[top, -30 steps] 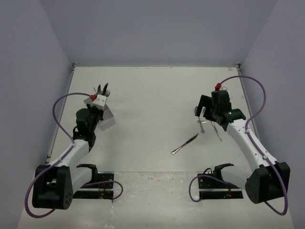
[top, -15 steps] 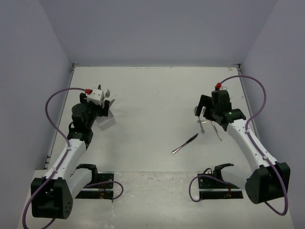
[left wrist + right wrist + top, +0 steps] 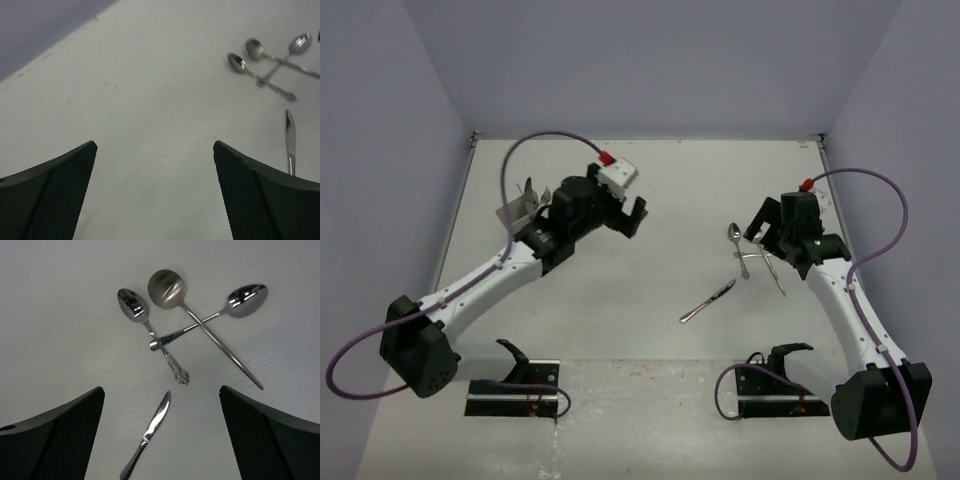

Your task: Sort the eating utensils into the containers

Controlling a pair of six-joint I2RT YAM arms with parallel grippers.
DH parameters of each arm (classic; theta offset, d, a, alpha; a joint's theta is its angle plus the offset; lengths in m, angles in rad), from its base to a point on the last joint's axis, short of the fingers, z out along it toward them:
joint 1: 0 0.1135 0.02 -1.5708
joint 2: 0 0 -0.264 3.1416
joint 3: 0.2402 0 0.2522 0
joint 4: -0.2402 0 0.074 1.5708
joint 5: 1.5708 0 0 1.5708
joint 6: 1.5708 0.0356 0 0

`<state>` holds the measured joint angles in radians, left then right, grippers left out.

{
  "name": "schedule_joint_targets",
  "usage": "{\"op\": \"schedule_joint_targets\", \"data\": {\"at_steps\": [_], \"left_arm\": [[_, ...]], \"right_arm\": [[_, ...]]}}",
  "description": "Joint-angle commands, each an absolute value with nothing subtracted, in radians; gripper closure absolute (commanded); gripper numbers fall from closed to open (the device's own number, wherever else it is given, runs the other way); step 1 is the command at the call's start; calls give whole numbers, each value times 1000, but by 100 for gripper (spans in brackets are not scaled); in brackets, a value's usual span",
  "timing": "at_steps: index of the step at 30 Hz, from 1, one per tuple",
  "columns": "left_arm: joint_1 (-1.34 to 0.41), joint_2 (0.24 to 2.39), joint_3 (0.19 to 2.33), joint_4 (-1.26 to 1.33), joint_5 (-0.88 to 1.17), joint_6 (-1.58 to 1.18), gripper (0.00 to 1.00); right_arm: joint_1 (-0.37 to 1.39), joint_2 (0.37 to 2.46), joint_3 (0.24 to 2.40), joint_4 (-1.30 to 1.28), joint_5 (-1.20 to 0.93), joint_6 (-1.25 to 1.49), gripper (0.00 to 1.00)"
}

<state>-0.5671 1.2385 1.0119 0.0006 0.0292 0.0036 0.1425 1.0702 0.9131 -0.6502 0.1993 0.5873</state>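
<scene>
My left gripper moves to the right in the top view and down onto the knife's handle near the blade [image 3: 702, 305] [image 3: 291, 162] next, as it lies clear of the spoons.
Three silver spoons [image 3: 165, 290] lie crossed on the table, with a table knife [image 3: 150, 432] just below them. The top view shows the same spoons [image 3: 734, 233] right of centre and the knife [image 3: 708, 300] nearer the front. My right gripper [image 3: 161, 389] hangs open above the spoons, holding nothing. My left gripper [image 3: 630, 217] is open and empty over the middle of the table; in its own view the spoons [image 3: 260, 55] and the knife [image 3: 290, 137] lie far right. The grey container [image 3: 510, 212] stands at the left with utensils [image 3: 532, 189] sticking up from it.
Grey walls close the table in on the left, back and right. The left arm [image 3: 490, 280] stretches diagonally from its base across the near left of the table. Two black stands [image 3: 515, 355] [image 3: 785, 355] sit near the front edge.
My left gripper has opened and swung from over the container rightward to the table's middle. The right arm has drawn back a little, uncovering a spoon.
</scene>
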Motion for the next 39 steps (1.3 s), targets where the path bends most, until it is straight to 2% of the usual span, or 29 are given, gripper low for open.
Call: {"op": "schedule_joint_targets", "data": {"at_steps": [1,4,9,16,23,27,30,31,34,35,36,39], "left_arm": [[-774,1360,1067,-162,-8,61,0],[-917,1555,1136,-199,-32,69,0],[-1096,1732,1245,-213,-118,52,0],[-1147,1969,1403,-247,-155,-28,0],[-1176,2066,1453,-268,-124,-23,0],[-1204,2094,1457,-299,-158,-11,7],[-1212,2106,1453,-324,-150,-11,28],[-1215,2114,1454,-336,-147,-14,45],[-1213,2112,1436,-376,-106,-37,60],[-1215,2108,1427,-386,-94,-43,60],[-1213,2103,1407,-388,-94,-58,67],[-1212,2117,1411,-446,-100,-84,73]], "right_arm": [[91,1052,904,-710,241,696,1],[63,1046,919,-718,213,724,1],[61,1048,950,-744,227,706,1],[61,1051,953,-767,244,689,1],[61,1048,937,-767,264,669,1],[63,1049,939,-767,265,664,1],[61,1052,936,-769,275,661,1],[61,1054,936,-767,278,661,1],[63,1054,937,-767,279,661,1],[63,1052,937,-769,282,661,1],[61,1051,937,-767,284,661,1],[61,1048,937,-767,290,661,1]]}}
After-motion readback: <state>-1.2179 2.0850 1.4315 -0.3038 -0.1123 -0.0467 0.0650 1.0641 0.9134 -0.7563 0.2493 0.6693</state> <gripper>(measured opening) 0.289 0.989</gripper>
